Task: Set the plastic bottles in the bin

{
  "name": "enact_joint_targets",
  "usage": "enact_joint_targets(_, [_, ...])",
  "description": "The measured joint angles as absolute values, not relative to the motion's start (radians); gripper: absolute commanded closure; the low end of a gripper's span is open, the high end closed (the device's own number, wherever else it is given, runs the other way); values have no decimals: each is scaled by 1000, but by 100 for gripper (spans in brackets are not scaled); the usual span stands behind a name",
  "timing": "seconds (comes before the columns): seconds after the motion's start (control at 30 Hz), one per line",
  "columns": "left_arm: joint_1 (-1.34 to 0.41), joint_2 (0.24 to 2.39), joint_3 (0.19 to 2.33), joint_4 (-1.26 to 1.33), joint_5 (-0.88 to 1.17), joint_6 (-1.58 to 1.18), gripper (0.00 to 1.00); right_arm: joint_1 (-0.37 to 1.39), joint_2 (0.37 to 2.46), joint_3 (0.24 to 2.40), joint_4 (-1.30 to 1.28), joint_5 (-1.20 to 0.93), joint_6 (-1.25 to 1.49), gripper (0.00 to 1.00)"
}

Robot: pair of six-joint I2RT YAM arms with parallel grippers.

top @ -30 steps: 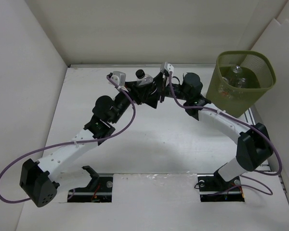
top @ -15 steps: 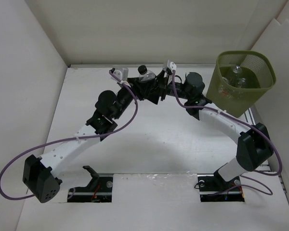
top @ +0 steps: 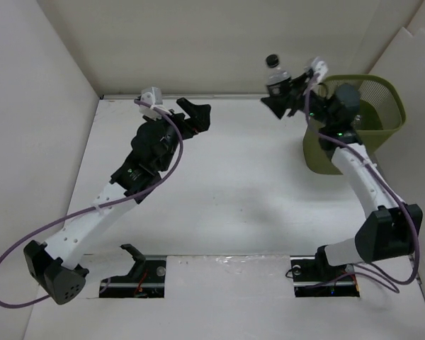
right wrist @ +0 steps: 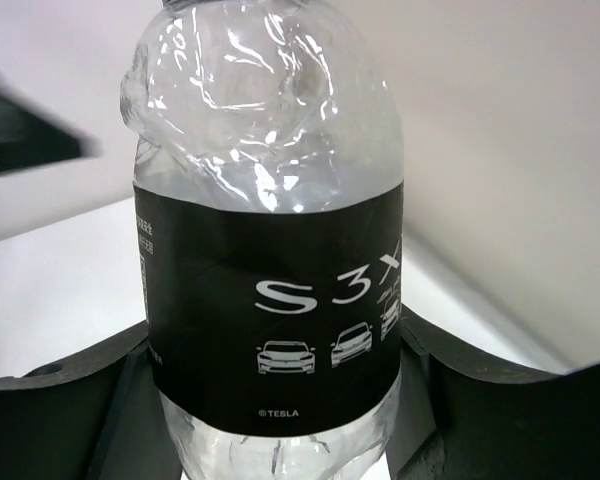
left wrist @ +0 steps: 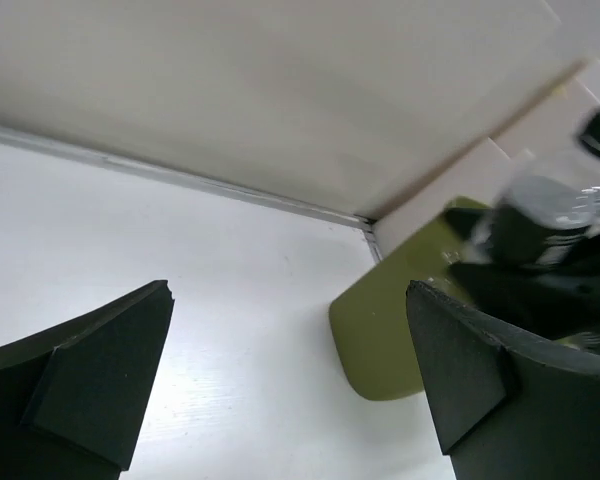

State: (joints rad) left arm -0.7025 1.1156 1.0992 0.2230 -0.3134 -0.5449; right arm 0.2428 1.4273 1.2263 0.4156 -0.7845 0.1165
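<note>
The bin's opening lies to the right of my right gripper in the top view. The gripper carries the bottle that way over it next and releases.
A clear plastic bottle with a black label stands upright between the fingers of my right gripper, which is shut on its lower body. From above, that bottle and its black cap are raised in the right gripper, just left of the olive-green bin at the back right. My right arm hides much of the bin's inside. My left gripper is wide open and holds nothing, near the back wall left of centre. In the left wrist view the open left gripper faces the bin and the held bottle.
White walls close in the table at the back, left and right. The bin stands in the back right corner against the right wall. Purple cables hang along both arms.
My left gripper has opened, let go of the black-labelled bottle and drawn back to the left. My right gripper has closed on the bottle and carried it up and right, toward the bin.
</note>
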Motion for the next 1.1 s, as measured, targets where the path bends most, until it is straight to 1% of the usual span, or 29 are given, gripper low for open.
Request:
enact_joint_targets(0.1, [-681,1083,1144,111,-364,-589,0,47,1393,1299,331,-797,89,100])
enact_joint_targets(0.2, [-681,1050,1163,31,-374,-614,0,-152,1361,1343,274,-801,68,96])
enact_joint_targets(0.27, [-681,1031,1163,-17,-371,-620,0,-247,1351,1355,243,-801,60,94])
enact_joint_targets(0.33, [-682,1019,1163,-60,-363,-625,0,-319,1351,1359,216,-802,52,83])
enact_joint_targets(0.37, [-681,1016,1163,-82,-357,-624,0,-351,1354,1359,205,-802,49,76])
enact_joint_targets(0.4, [-681,1013,1163,-104,-352,-624,0,-376,1361,1359,197,-803,47,67])
enact_joint_targets(0.43, [-681,1011,1163,-125,-347,-622,0,-394,1370,1359,187,-803,44,36])
enact_joint_targets(0.47, [-681,1008,1163,-147,-343,-617,0,-409,1382,1361,177,-804,39,22])
enact_joint_targets(0.53, [-682,1001,1163,-186,-339,-603,0,-422,1407,1372,139,-797,24,1])
enact_joint_targets(0.73, [-682,981,1180,-290,-351,-554,0,-455,1443,1428,-3,-763,-43,1])
enact_joint_targets(0.93, [-678,1000,1212,-358,-385,-521,0,-465,1437,1549,-150,-711,-136,1])
enact_joint_targets(1.03, [-678,1026,1251,-398,-408,-506,0,-446,1396,1597,-246,-693,-210,1])
enact_joint_targets(1.1, [-678,1038,1288,-426,-430,-492,0,-404,1333,1605,-320,-671,-279,1])
